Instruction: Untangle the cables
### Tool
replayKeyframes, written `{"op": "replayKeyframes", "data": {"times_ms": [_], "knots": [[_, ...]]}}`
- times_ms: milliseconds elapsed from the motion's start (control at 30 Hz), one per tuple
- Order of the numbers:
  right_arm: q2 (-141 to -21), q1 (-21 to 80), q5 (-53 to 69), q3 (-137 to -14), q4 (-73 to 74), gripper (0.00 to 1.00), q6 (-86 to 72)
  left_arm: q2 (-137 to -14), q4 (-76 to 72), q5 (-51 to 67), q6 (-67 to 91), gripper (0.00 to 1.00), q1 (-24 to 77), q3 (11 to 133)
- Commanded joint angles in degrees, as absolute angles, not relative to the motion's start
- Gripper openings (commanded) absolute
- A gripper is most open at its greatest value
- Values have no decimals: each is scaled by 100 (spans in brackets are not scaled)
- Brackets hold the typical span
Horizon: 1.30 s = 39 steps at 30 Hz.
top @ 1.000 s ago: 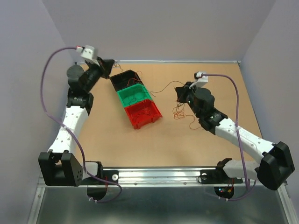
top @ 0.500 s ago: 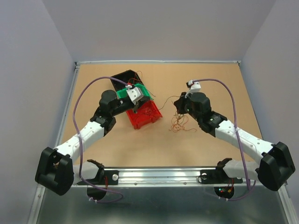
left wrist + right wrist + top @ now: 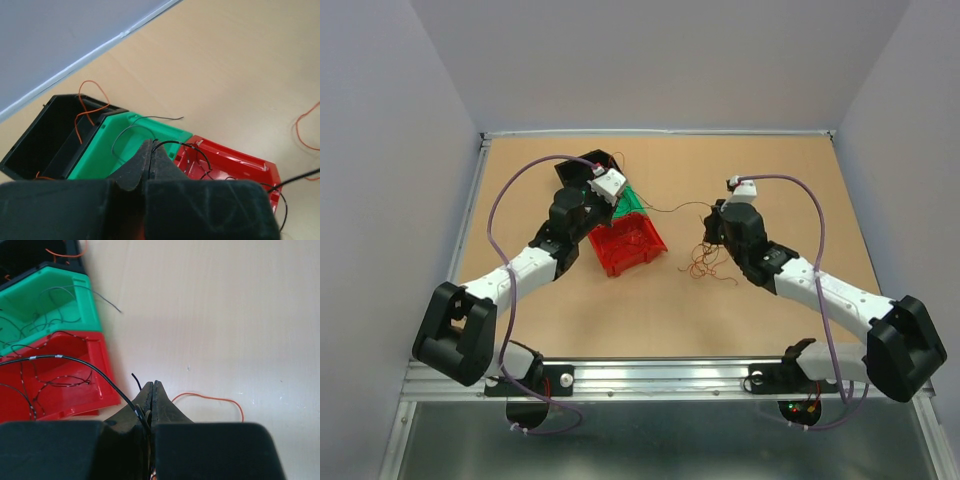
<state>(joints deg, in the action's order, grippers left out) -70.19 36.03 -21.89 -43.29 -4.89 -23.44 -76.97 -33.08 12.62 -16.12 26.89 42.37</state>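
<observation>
My left gripper holds the thin black cable over the green bin and will move it back and down into the red bin next.
My left gripper hovers over the green bin and is shut on a thin black cable. That cable arcs from its tips down over the red bin. My right gripper is shut on a black cable that stretches left across the red bin. Seen from above, one slack black cable spans between the two grippers. A tangle of red and orange cables lies on the table below the right gripper.
Black bin, green bin and red bin stand in a row at centre left, each holding loose wires. An orange wire hangs over the black bin. Another orange wire lies beside the right fingers.
The left arm has swung from the back left corner forward and right over the bins. The right gripper has shifted slightly nearer, and a black cable now stretches between the grippers.
</observation>
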Motion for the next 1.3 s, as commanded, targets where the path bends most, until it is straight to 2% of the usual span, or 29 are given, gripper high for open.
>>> {"op": "replayKeyframes", "data": {"times_ms": [0, 233, 400, 467, 633, 833, 967, 1100, 1267], "knots": [[-7250, 3612, -2584, -4368, -809, 1, -2487, -7690, -3709, 484, -1555, 0, 2707, 4509], [-7567, 3604, -2453, -4447, -809, 0, -2488, -7497, -3482, 772, -1986, 0, 2760, 4272], [-7813, 3604, -2260, -4552, -800, 1, -2461, -7523, -2296, 2361, -2880, 0, 2839, 4481], [-7901, 3612, -2233, -4570, -800, 1, -2452, -7733, -1733, 2478, -3032, 0, 2961, 4744], [-7954, 3604, -2382, -4570, -782, 1, -2470, -8339, -1021, 1952, -3269, 0, 3155, 5115], [-7919, 3604, -2637, -4597, -650, 0, -2549, -8762, -871, 924, -3138, 0, 3190, 5089], [-8042, 3612, -2611, -4658, -615, 1, -2549, -9377, -352, 949, -3085, 0, 3190, 5440], [-8130, 3604, -2602, -4720, -554, 1, -2540, -9317, -316, 1151, -3059, 18, 3164, 5449], [-8086, 3604, -2716, -4729, -510, 1, -2540, -8939, -325, 1607, -2874, 28, 2814, 5458]]}}
